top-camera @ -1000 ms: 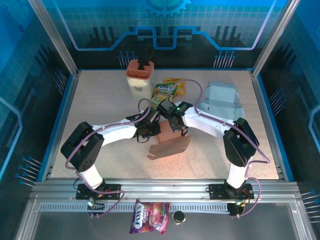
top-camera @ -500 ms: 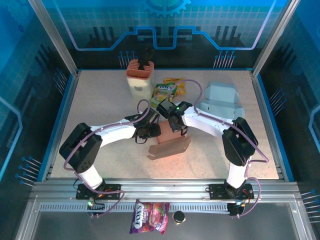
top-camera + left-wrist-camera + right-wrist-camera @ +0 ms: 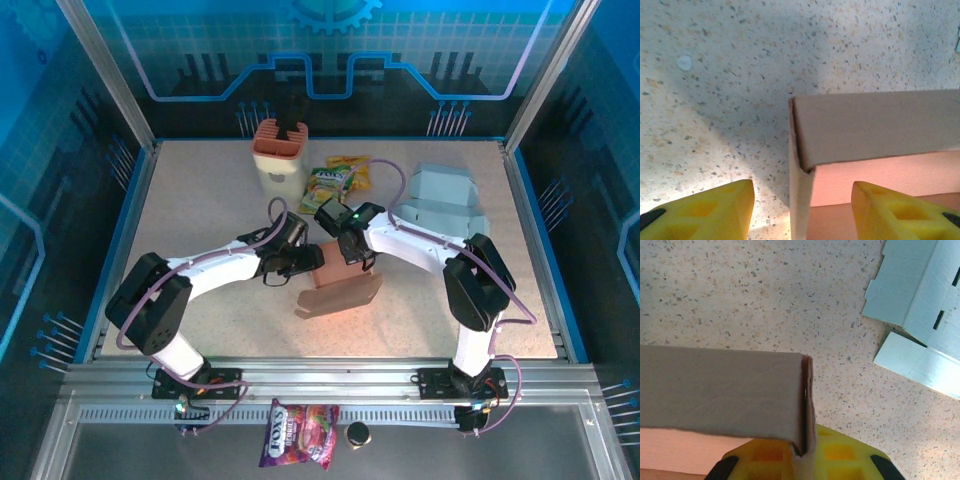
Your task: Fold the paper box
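Next, my right gripper draws the held side of the box back to bare tabletop [image 3: 394,287] beside the box's flap. It turns the box where there's room and releases that side.
The brown paper box [image 3: 345,293] sits half-folded at the middle of the table, its walls raised and a flap lying toward the front. My left gripper [image 3: 308,258] is at the box's left end. In the left wrist view the left gripper [image 3: 802,212] is open. The corner wall of the box [image 3: 865,130] stands between its yellow fingers [image 3: 705,212] and touches neither. My right gripper [image 3: 352,262] is over the box's back right corner. In the right wrist view the right gripper [image 3: 807,462] is shut on the doubled side wall of the box [image 3: 715,390].
A flat light-blue box blank [image 3: 440,200] lies at the back right, also seen as a blue blank [image 3: 920,315] just beyond the right gripper. An orange-topped container [image 3: 279,150] and snack packets [image 3: 335,180] stand at the back. A candy bag [image 3: 298,432] lies beyond the front rail.
My left gripper has opened and let go of the box's left wall, and the left arm's elbow has swung out to the left. The right gripper keeps its pinch.
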`<state>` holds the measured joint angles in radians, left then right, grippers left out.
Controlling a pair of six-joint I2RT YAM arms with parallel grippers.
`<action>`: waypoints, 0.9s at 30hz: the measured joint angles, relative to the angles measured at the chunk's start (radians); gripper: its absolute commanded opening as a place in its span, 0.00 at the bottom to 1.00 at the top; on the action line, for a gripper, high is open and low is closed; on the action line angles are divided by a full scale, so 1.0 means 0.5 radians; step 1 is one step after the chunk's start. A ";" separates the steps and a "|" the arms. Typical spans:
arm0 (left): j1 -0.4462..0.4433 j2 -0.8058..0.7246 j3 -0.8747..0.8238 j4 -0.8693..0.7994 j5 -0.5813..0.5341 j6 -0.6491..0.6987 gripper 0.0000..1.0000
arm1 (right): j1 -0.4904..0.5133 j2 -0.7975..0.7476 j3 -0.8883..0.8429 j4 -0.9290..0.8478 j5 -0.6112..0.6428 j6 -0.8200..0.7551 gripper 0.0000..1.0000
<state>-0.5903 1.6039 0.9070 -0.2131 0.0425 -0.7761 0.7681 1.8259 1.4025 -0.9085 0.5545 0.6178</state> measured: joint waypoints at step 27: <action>0.512 -0.838 -0.009 -0.580 0.070 -0.068 0.34 | -0.597 -0.296 -0.667 0.026 -1.083 1.320 0.00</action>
<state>-0.3344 1.1851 0.9024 -0.5030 0.0776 -0.8101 0.4698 1.6779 1.0691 -0.8955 0.0128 1.2778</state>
